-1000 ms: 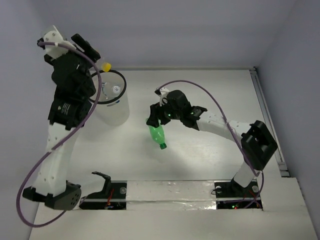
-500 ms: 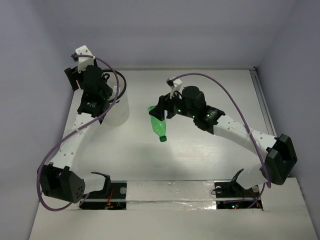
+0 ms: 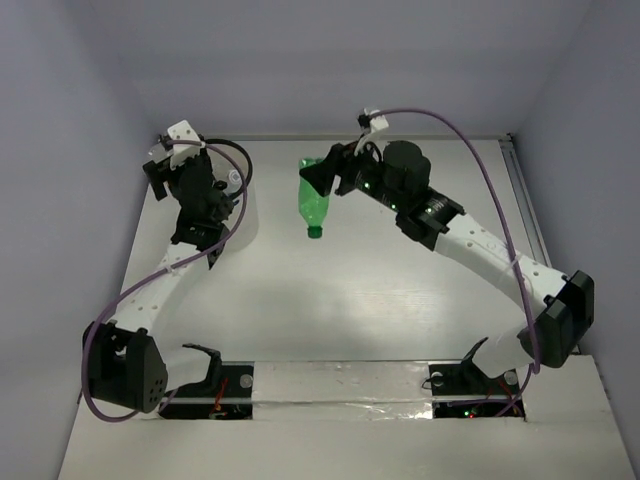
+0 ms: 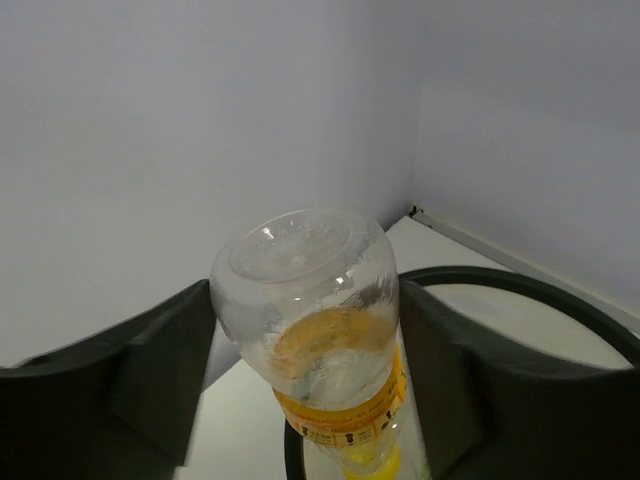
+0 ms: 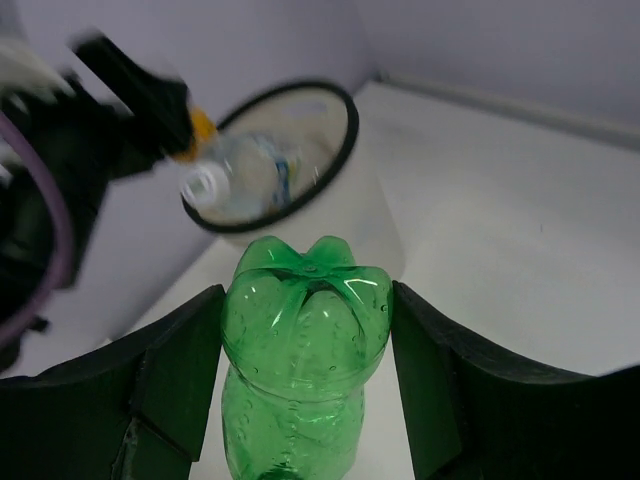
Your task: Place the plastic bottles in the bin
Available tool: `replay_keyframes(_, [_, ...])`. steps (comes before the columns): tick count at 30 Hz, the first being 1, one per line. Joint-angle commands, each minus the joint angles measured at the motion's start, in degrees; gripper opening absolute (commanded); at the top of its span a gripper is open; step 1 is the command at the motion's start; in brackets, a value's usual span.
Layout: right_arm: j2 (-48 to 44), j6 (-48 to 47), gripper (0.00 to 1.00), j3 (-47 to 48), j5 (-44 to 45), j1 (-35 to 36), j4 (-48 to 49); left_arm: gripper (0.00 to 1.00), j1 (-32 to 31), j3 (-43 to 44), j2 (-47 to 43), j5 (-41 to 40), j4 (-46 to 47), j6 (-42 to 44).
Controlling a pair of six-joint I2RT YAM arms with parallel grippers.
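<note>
My right gripper has the green bottle [image 3: 313,200] hanging outside the bin, so I will move it left in the top view, over the bin's opening [image 3: 231,168], and let go.
My left gripper [image 4: 305,345] is shut on the clear orange-labelled bottle [image 4: 320,330], which hangs yellow cap down over the black rim of the bin [image 4: 520,285]. In the top view the left gripper [image 3: 222,195] covers most of the bin [image 3: 243,222] at the back left. My right gripper [image 5: 305,345] is shut on the green bottle [image 5: 300,350], cap down. In the top view the right gripper [image 3: 320,178] holds the green bottle [image 3: 313,200] in the air, to the right of the bin. In the right wrist view the bin [image 5: 340,130] holds a clear bottle [image 5: 240,175] with some blue label.
The grey back wall and left wall stand close behind the bin. A metal rail [image 3: 525,200] runs along the table's right edge. A purple cable [image 3: 470,150] loops above the right arm.
My right gripper carried the green bottle from mid-table toward the back, nearer the bin. My left arm came down and forward over the bin with the orange-labelled bottle.
</note>
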Motion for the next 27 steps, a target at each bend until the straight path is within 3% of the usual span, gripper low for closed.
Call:
replay_keyframes(1, [2.7, 1.2, 0.50, 9.3, 5.1, -0.3, 9.6, 0.72, -0.2, -0.2, -1.9, 1.1, -0.1, -4.2])
replay_keyframes(6, [13.9, 2.7, 0.49, 19.9, 12.4, -0.3, 16.6, 0.99, -0.2, 4.2, -4.3, 4.7, -8.2, -10.9])
replay_keyframes(11, [25.9, 3.7, 0.49, 33.0, 18.2, -0.8, 23.1, 0.99, -0.2, 14.2, -6.8, 10.5, -23.4, -20.9])
replay_keyframes(14, [34.4, 4.1, 0.49, 41.7, 18.1, -0.8, 25.4, 0.99, -0.2, 17.1, -10.1, 17.9, -30.6, -27.3])
replay_keyframes(20, [46.6, 0.8, 0.49, 56.1, 13.5, 0.7, 26.4, 0.99, -0.2, 13.0, -17.4, 24.0, -36.9, -33.3])
replay_keyframes(27, [47.0, -8.8, 0.49, 52.5, 10.9, 3.7, 27.5, 0.99, -0.2, 9.2, -20.9, 27.0, -40.4, -35.4])
